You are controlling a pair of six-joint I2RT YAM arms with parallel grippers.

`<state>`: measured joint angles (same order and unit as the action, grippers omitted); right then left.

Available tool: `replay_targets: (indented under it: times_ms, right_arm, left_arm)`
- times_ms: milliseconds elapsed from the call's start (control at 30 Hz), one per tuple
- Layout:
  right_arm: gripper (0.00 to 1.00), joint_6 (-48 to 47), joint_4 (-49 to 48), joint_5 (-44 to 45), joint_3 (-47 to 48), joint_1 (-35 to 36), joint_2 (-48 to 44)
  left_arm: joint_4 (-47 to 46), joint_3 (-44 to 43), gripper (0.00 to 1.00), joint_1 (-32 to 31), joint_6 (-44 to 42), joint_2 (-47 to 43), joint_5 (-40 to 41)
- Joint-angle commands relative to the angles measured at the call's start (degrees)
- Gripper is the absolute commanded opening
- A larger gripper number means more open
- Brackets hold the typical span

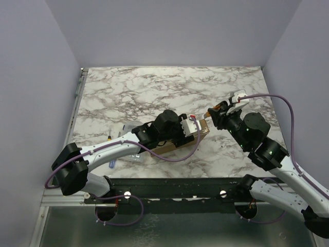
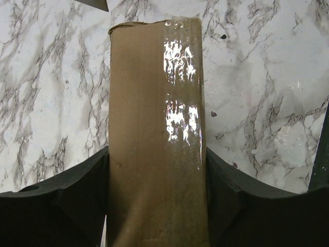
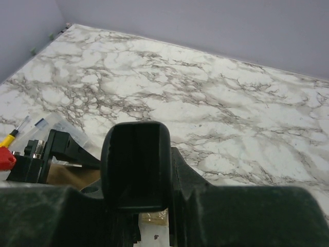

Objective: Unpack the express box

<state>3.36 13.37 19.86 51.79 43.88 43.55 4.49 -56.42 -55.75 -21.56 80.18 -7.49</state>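
The box is standing edgewise now, so my left gripper will next turn and tilt to tip it onto the bare marble by its near side and release it flat.
The express box (image 1: 172, 148) is a flat brown cardboard box lying at the table's front centre, mostly hidden under my left arm. In the left wrist view its taped brown face (image 2: 154, 128) fills the space between my two fingers. My left gripper (image 1: 197, 126) is shut on the box, one finger (image 2: 67, 200) against each long side. My right gripper (image 1: 209, 116) is at the box's right end with its fingers (image 3: 136, 164) closed on a utility knife. An orange utility knife is held between them.
A clear plastic case (image 1: 128, 128) and a yellow-handled screwdriver (image 1: 110, 137) lie left of the box, partly under my left arm. The screwdriver (image 3: 10, 138) and clear plastic (image 3: 54, 123) also show in the right wrist view. Purple walls enclose the marble table (image 1: 169, 87).
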Motion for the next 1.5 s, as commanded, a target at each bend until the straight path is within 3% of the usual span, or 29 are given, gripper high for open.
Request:
replay_targets:
  times_ms: [0,800,1133,1467]
  right_arm:
    - [0.01,-0.7,1.6,0.9,-1.5,-0.1,-0.2]
    - [0.01,0.8,4.6,1.9,-3.3,0.0,0.2]
    - [0.01,12.0,16.0,1.6,-0.5,0.0,-0.1]
    - [0.01,12.8,19.2,2.3,-0.1,0.0,-2.6]
  left_arm:
    - [0.7,1.5,0.44,0.0,-2.4,-0.2,-0.2]
    - [0.4,1.6,0.41,0.0,-2.0,-0.2,0.0]
    - [-0.5,0.6,0.35,0.2,2.3,2.1,4.6]
    - [-0.5,0.3,0.32,0.7,2.8,2.7,5.3]
